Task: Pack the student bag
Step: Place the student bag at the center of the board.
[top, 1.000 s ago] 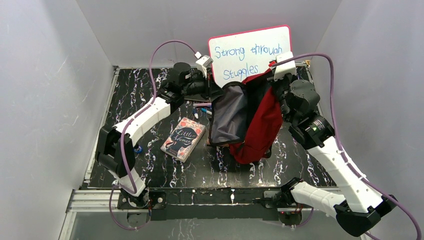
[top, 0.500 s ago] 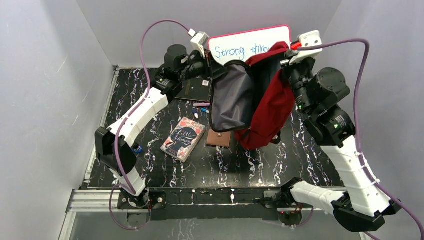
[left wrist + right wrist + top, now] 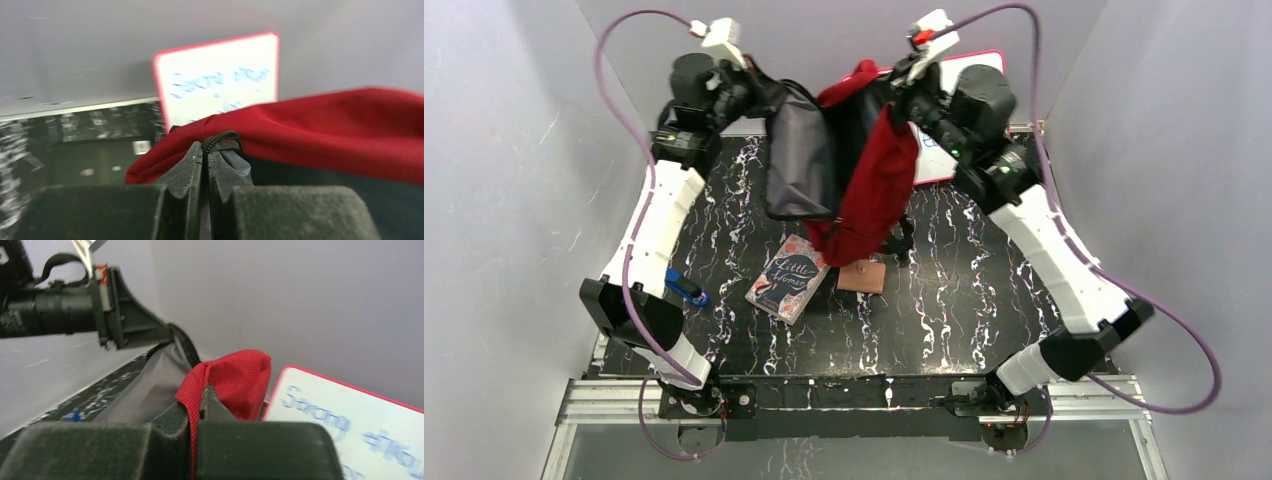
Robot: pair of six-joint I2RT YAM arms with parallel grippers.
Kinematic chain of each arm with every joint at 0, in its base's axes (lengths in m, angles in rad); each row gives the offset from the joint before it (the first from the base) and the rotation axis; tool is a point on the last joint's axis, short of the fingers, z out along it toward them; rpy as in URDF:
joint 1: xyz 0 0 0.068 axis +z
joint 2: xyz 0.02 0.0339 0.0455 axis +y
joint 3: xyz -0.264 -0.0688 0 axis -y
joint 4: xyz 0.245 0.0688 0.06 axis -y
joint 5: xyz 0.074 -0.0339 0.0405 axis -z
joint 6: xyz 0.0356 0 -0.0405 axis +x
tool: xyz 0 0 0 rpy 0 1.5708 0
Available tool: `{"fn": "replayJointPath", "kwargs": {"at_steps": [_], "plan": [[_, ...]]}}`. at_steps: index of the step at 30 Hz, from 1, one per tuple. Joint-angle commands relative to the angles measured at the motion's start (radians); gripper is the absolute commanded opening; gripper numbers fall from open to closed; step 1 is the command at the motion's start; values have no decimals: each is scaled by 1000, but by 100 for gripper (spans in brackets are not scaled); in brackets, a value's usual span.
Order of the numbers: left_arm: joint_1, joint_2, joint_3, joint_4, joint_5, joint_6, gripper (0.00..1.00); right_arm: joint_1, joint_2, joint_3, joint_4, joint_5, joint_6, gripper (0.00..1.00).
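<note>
The right gripper sinks toward the left in the top view, beside the book (image 3: 790,277), next and releases the bag's red fold there, because the bag still hangs high.
The student bag (image 3: 869,190), red with grey lining, hangs in the air between both grippers, high over the back of the table. My left gripper (image 3: 759,88) is shut on its zippered rim (image 3: 222,142) at the grey-lined side. My right gripper (image 3: 892,92) is shut on a fold of its red fabric (image 3: 235,375). The mouth gapes between them. A book (image 3: 790,277) titled "Little Women" and a small tan wallet (image 3: 864,275) lie on the table below the bag.
A white board (image 3: 954,110) with a pink rim and blue writing leans at the back wall, partly behind the right arm. A blue pen-like item (image 3: 686,290) lies near the left arm. Grey walls enclose the black marbled table (image 3: 964,300).
Both arms have lifted the bag higher and carried it left. The wallet, earlier under the bag, now lies uncovered. The book has not moved.
</note>
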State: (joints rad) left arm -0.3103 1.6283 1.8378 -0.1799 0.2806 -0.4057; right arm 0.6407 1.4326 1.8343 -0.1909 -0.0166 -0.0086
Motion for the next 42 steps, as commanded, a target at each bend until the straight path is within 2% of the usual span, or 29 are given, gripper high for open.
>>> {"fn": "replayJointPath", "kwargs": {"at_steps": [1,8,12,15,19,23,28,35,40,42], "plan": [[164,-114,85,-46,-90,-1,0,89,80,138,215,-130,127,0],[397,-52,272,-179,-158,107,0,261,318,233,333,-89,171,0],[552,32,296,-156,-85,80,0,306,417,215,364,-65,176,0],[627,123,331,-110,18,45,0,312,456,145,377,-42,183,0],[635,273,392,-67,199,39,0,312,458,-88,474,46,172,0],[619,351,323,6,339,31,0,312,495,-303,552,120,159,0],[528,356,166,53,330,135,0,313,529,-436,563,93,238,0],[449,373,98,43,287,178,0,324,507,-521,541,30,330,1],[447,356,55,31,222,220,0,352,485,-573,527,-27,413,14],[446,364,66,19,217,238,0,371,483,-574,526,-59,430,25]]}}
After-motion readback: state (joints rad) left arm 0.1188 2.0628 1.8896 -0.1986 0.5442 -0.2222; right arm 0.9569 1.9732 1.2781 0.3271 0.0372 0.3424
